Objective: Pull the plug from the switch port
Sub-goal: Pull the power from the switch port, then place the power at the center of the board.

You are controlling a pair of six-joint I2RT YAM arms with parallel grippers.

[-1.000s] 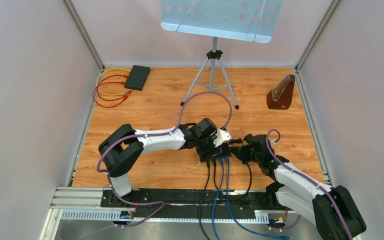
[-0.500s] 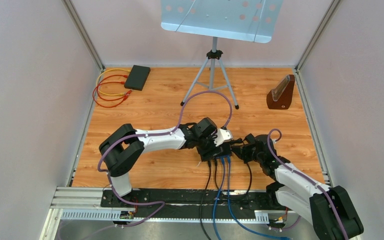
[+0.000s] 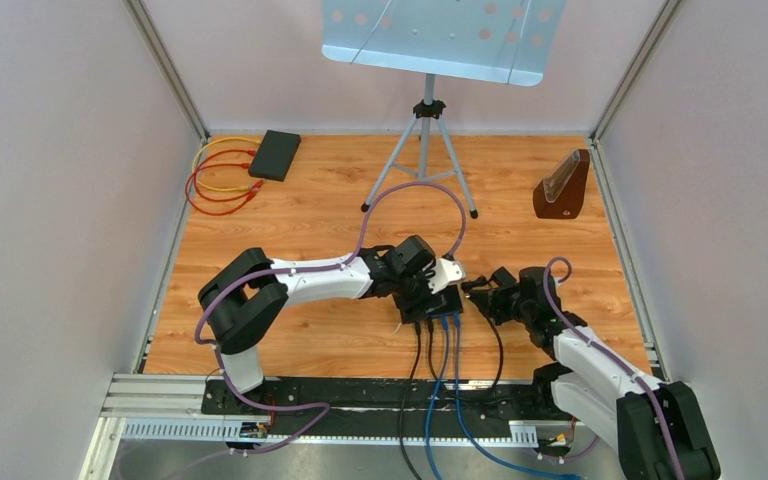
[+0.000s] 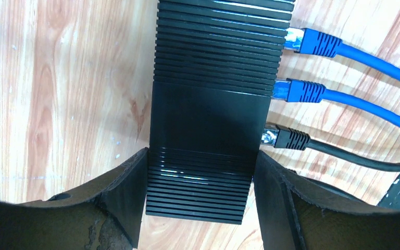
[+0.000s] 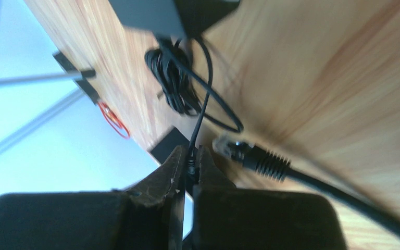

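Observation:
The robot's left gripper holds the switch, so the right gripper should next pull the cord's plug away from the switch and lift it outward over the bare table (image 3: 512,248).
The black ribbed switch (image 4: 213,120) lies on the wooden table, also in the top view (image 3: 442,303). My left gripper (image 4: 200,179) is shut on its near end, one finger (image 4: 127,187) on each side. Two blue plugs (image 4: 312,42) and two black plugs (image 4: 287,139) sit in its side ports. My right gripper (image 5: 190,159) is shut on a small plug of a thin black cord (image 5: 200,112), which runs up to a coiled bundle. A black network plug (image 5: 252,156) with a clear tip lies free on the table beside it. In the top view the right gripper (image 3: 478,290) is just right of the switch.
Blue cables (image 3: 447,345) and black cables (image 3: 497,345) run from the switch to the near rail. A music stand tripod (image 3: 425,150) stands at the back centre, a brown metronome (image 3: 563,188) at back right, a black box (image 3: 275,155) with red and yellow cables at back left.
My right gripper and wrist have moved right, away from the switch. The left arm and the switch have not moved.

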